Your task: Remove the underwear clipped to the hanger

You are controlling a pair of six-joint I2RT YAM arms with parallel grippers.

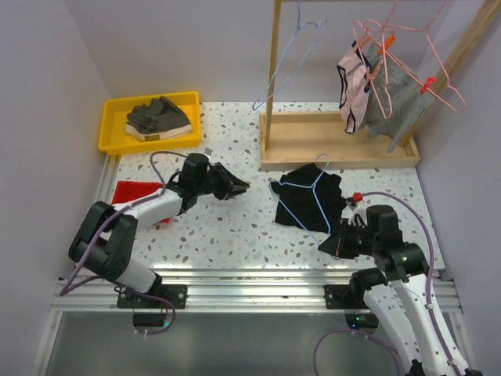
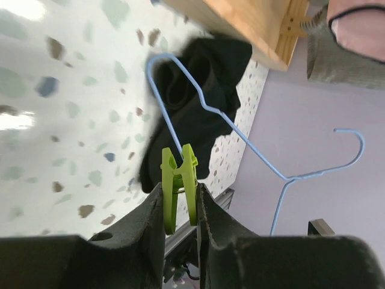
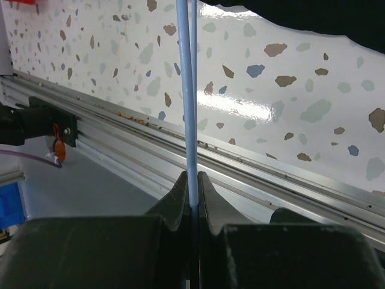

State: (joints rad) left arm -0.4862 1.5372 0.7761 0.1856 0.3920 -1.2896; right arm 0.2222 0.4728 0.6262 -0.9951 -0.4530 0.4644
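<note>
The green clothespin (image 2: 177, 180) is clear of the hanger, so my left gripper should next go left in the top view over the red tray and release it.
Black underwear (image 1: 329, 192) lies on the table with a blue wire hanger (image 1: 291, 186) across it. My left gripper (image 1: 239, 188) is just left of the hanger, shut on a green clothespin (image 2: 177, 180). In the left wrist view (image 2: 178, 189) the pin's tip overlaps the hanger wire (image 2: 161, 108) in front of the underwear (image 2: 198, 102), but the top view shows a gap between my left gripper and the hanger; the pin no longer grips the wire. My right gripper (image 1: 338, 241) is shut on the hanger's lower wire (image 3: 187, 90), seen between its jaws (image 3: 191, 177).
A wooden rack (image 1: 337, 149) stands at the back with a pink hanger holding clipped underwear (image 1: 368, 86) and a bare blue hanger (image 1: 290, 55). A yellow tray (image 1: 113, 129) with grey clothes is at back left. A red bin (image 1: 133, 192) lies by the left arm.
</note>
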